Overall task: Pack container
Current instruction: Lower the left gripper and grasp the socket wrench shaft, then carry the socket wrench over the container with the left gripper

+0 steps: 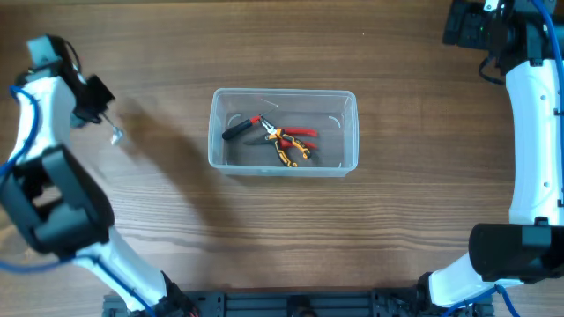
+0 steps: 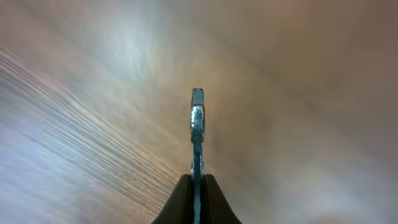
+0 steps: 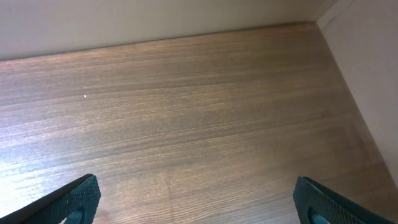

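I should lift my left gripper and swing it over the clear plastic container, then lower it above the yellow-handled pliers (image 1: 285,144), because the metal tool is still outside.
The clear plastic container (image 1: 214,141) stands mid-table. Inside it lie a black-handled tool (image 1: 236,130), red-handled pliers (image 1: 298,133) and yellow-handled pliers (image 1: 289,153). My left gripper (image 1: 99,113) is to the left of the container, apart from it, and is shut on a thin flat metal tool (image 1: 115,135). In the left wrist view the jaws (image 2: 197,182) pinch that metal tool (image 2: 197,124), which sticks out edge-on above the wood. My right gripper (image 1: 464,25) is at the far right corner, open and empty; its fingertips (image 3: 199,199) are spread wide over bare table.
The wooden table (image 1: 282,238) surrounds the container. The right wrist view shows a pale wall (image 3: 155,18) along the table's far edge and a side wall (image 3: 373,74) at the right. The arm bases stand along the front edge.
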Controlling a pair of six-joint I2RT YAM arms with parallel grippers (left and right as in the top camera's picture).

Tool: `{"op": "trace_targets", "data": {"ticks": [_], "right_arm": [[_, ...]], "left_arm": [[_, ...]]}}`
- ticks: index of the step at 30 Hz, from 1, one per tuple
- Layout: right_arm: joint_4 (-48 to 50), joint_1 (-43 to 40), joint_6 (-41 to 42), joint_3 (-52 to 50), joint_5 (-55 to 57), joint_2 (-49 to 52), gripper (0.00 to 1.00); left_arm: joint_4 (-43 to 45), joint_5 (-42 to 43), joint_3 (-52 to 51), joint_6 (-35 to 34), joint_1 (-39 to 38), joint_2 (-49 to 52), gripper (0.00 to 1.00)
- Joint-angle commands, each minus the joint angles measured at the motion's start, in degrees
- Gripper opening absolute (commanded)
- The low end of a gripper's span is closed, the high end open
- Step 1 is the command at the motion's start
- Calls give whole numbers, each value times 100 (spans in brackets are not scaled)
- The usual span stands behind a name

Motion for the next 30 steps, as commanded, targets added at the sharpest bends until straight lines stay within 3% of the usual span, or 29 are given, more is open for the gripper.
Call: {"op": "trace_targets", "data": {"ticks": [1, 7, 12, 18, 25, 30], "right_arm": [[17, 9, 109, 81, 39, -72, 100], [17, 9, 107, 81, 39, -72, 100], [17, 9, 107, 81, 39, -72, 100], [17, 9, 107, 81, 39, -72, 100], [17, 9, 105, 81, 39, -72, 100], [20, 9, 107, 81, 39, -72, 100]], "left_arm": [[92, 302, 293, 28, -72, -1137, 4], [11, 1331, 293, 28, -542, -2151, 4], [-170, 1832, 293, 203, -1453, -2457, 4], [-483, 1904, 291, 1327, -2828, -2369, 4], [-822, 1882, 286, 3331, -4566, -2138, 4], [-973, 1880, 286, 3818, -5445, -1770, 4]]}}
